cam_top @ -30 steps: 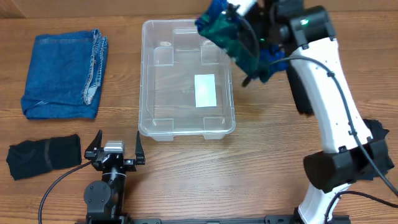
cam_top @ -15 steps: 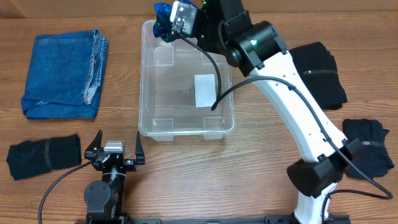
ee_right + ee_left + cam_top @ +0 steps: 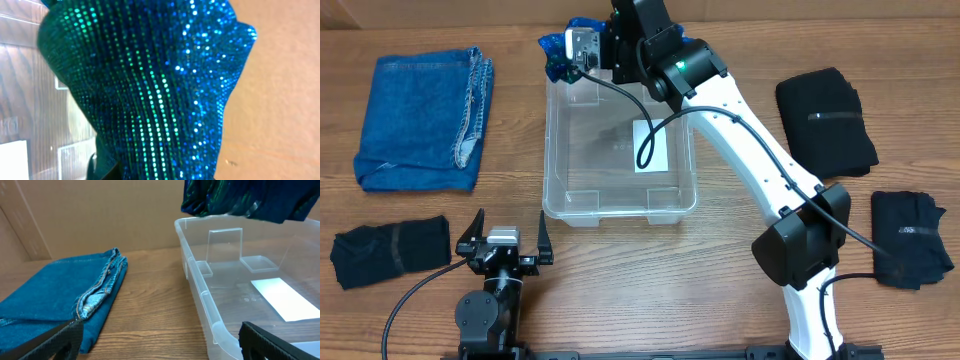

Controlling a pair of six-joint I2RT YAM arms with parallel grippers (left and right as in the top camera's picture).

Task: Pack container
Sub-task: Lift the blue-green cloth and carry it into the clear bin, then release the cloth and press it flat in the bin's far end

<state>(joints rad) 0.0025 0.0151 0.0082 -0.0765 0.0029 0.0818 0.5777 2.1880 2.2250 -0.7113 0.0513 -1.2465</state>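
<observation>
I should next use my right gripper to lower the sequinned cloth over the container's far end (image 3: 610,94) (image 3: 75,122), down between the sides of the container.
The clear plastic container (image 3: 555,160) stands mid-table with a white label (image 3: 651,146) on its bottom; it also shows in the left wrist view (image 3: 210,305). My right gripper (image 3: 582,48) is shut on a shiny blue-green sequinned cloth (image 3: 558,50) and holds it over the container's far left corner. The cloth fills the right wrist view (image 3: 150,85) and hangs at the top of the left wrist view (image 3: 240,197). My left gripper (image 3: 505,235) is open and empty, in front of the container's near left corner.
Folded blue jeans (image 3: 420,120) lie at the far left, also in the left wrist view (image 3: 60,295). A dark rolled garment (image 3: 390,250) lies at the near left. Two black folded garments (image 3: 825,120) (image 3: 910,238) lie at the right.
My right arm has swung left with the sequinned cloth, from above the container's far right side to its far left corner. The left arm has not moved.
</observation>
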